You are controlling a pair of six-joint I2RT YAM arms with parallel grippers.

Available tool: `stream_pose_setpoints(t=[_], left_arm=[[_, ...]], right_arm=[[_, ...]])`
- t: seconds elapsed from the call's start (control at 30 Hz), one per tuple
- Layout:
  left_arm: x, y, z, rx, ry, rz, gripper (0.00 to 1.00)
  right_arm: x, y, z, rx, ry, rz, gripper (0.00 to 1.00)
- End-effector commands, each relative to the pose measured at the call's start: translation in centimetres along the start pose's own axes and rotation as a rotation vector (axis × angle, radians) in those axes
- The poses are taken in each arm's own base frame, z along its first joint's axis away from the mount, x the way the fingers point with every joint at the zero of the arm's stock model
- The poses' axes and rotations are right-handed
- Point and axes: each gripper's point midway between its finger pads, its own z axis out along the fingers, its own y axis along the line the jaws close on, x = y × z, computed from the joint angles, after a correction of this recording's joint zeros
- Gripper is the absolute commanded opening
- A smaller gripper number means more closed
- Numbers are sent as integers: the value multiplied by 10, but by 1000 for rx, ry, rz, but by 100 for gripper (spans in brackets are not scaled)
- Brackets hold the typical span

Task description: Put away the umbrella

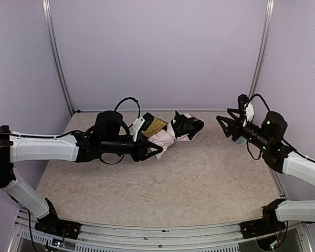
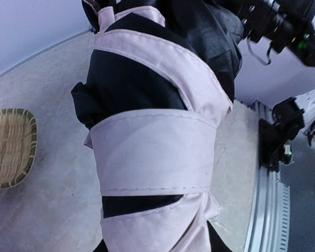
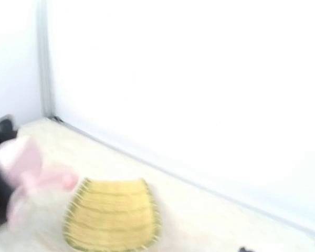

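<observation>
The left gripper lowers the raised umbrella and carries it back onto the bare near tabletop next. It releases the umbrella's end there, as that part is clear of the tray.
The umbrella (image 1: 174, 132) is folded into a pale pink and black bundle, held off the table at mid-back. My left gripper (image 1: 153, 146) is shut on its near end. In the left wrist view the umbrella (image 2: 157, 105) fills the frame, with a pink strap (image 2: 152, 152) wrapped around it and dark fingers just showing at the bottom on either side. My right gripper (image 1: 224, 115) hangs in the air to the right of the umbrella's far end, apart from it, jaws spread with nothing between them. The blurred right wrist view shows the umbrella (image 3: 21, 168) at its left edge.
A woven bamboo tray (image 1: 154, 125) lies on the table just behind the umbrella; it also shows as the tray (image 2: 10, 147) and the tray (image 3: 113, 215) in the wrist views. Lilac walls close the back and sides. A metal rail (image 2: 265, 173) runs along the table's front edge.
</observation>
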Motion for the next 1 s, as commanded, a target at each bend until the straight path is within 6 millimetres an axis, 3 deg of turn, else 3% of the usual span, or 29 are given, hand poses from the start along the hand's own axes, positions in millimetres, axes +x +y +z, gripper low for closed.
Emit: stream_pose_setpoints(t=[0.0,0.07,0.27,0.33,0.5,0.63,0.73,0.87,0.97], left_arm=[[44,25,6,-190,251,238,0],[64,21,12,-163,322,287,0],[90,-1,39,-48,343,513,0],[101,3,54,-52,387,585,0],[131,14,91,-16,495,705,0],[138,12,110,17,508,777,0],[145,10,113,25,522,823,0],[149,18,105,-169,502,1016,0],[114,18,84,-413,300,1201,0]], right_arm=[[7,-14,1,43,162,-32,65],[9,-8,5,1,198,-34,66],[25,34,16,-273,266,41,63],[30,43,18,-334,280,66,62],[41,54,24,-393,314,92,61],[51,56,27,-401,353,113,61],[57,56,28,-400,374,126,61],[71,66,26,-447,405,163,61],[82,81,24,-513,447,168,61]])
